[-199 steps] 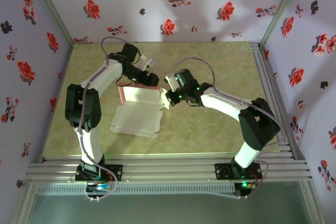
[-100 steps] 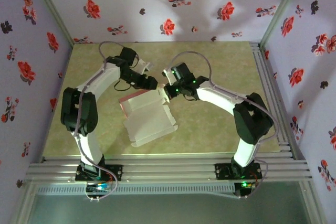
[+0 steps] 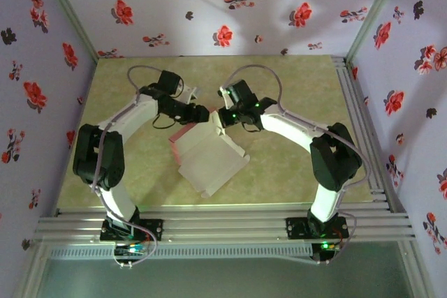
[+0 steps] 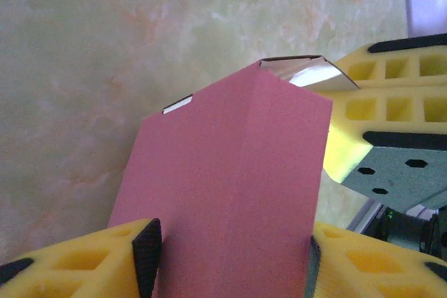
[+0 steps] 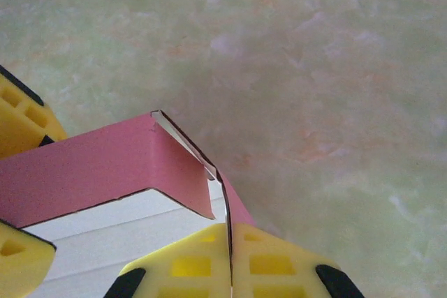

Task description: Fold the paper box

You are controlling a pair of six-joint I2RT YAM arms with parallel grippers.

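Observation:
The right gripper draws the thin flap at the box's far corner (image 3: 220,123) (image 5: 228,220) back toward my base next and then releases it, because the box lies skewed.
The paper box (image 3: 209,164) lies skewed at mid-table, its whitish inside facing up and a salmon-pink wall (image 3: 180,135) folded up at its far-left edge. My left gripper (image 3: 202,113) straddles that pink wall (image 4: 230,172), with a black pad (image 4: 148,256) against each side of it. My right gripper (image 3: 218,118) is shut on a thin flap (image 5: 225,193) at the box's far corner, which runs edge-on between its yellow fingers (image 5: 279,263). The two grippers nearly meet at that corner. The right wrist view has the pink wall (image 5: 91,169) above the white panel (image 5: 119,232).
The marbled green tabletop (image 3: 293,88) lies open behind and to the right of the box. Floral walls stand on three sides, and an aluminium rail (image 3: 223,227) runs along the near edge. The right gripper's fingers (image 4: 377,123) sit just beyond the pink wall.
The box has swung round from lying square to lying skewed, its white panel now further right. The right gripper moved back and the left slightly forward, bringing them closer together. The left jaws narrowed onto the pink wall.

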